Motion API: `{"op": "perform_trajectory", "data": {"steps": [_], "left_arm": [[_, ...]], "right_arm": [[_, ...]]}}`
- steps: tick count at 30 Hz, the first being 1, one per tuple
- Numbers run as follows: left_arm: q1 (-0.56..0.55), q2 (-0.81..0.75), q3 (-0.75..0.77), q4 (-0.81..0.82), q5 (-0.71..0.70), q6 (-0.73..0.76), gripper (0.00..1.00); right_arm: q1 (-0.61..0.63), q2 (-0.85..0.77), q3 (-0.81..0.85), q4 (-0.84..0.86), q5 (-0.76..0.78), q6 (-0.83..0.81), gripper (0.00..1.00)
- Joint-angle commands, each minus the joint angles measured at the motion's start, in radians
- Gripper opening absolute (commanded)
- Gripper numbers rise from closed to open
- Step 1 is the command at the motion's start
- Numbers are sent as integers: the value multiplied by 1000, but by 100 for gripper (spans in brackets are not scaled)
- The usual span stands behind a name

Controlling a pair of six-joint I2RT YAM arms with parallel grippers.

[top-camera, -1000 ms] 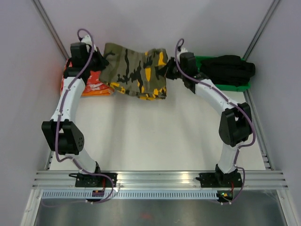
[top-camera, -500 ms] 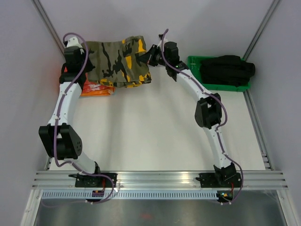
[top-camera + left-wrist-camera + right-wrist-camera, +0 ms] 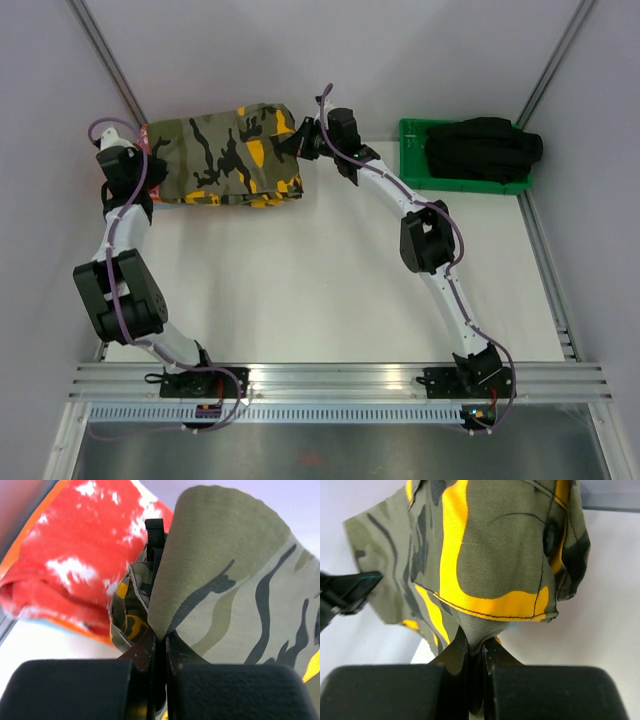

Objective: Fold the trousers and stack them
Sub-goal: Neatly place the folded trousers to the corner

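Note:
I will next move my right gripper down toward the red-orange cloths and let go of the trousers' end, as the cloths lie below it and to its left in the top view.
The folded camouflage trousers (image 3: 222,155) hang stretched between my two grippers at the back left of the table, over the red-orange cloths. My left gripper (image 3: 142,152) is shut on their left end; its wrist view has olive and black cloth (image 3: 220,580) pinched between the fingers (image 3: 160,642). My right gripper (image 3: 290,143) is shut on the right end, where the right wrist view shows yellow-banded cloth (image 3: 490,545) bunched into the closed fingers (image 3: 476,647).
Red-orange white-speckled folded cloths (image 3: 75,565) lie under the trousers' left end by the left wall (image 3: 60,120). A plain black garment (image 3: 482,148) rests on a green tray (image 3: 412,165) at the back right. The white table (image 3: 300,280) stretches toward the arm bases.
Both arms have carried the trousers leftward, from the back middle to over the red-orange cloths at the left wall. Both grips stayed shut.

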Motion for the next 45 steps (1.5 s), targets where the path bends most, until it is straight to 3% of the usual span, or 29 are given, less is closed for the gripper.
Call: {"op": "perform_trajectory", "data": {"steps": [1,10,21,22,23,25,26,29,34,39,45], "left_arm": [[132,88,98,246,123,-138,2],[191,277,170,447,159,-237,2],[169,464,500,107,-47,-50,2],[163,472,516,102,-68,-42,2],[157,478,527,93,-84,-36,2],[136,506,568,51,-137,-27,2],[129,516,590,33,-157,-25,2],[109,565,695,-81,-264,-51,2],[108,608,823,-249,-435,-102,2],[109,589,840,-236,-418,-86,2],[120,587,883,-205,-372,-74,2]], "right_arm": [[2,-34,85,165,58,35,0],[52,84,179,327,217,72,0],[51,236,182,260,354,64,1],[52,238,177,248,340,58,5],[51,233,177,228,331,51,28],[51,215,187,191,317,-3,45],[51,174,182,164,307,-31,63],[45,65,147,105,322,-135,98],[8,-57,41,41,206,-127,98],[28,-167,-172,53,133,-143,98],[45,-195,-258,33,72,-147,98]]}}
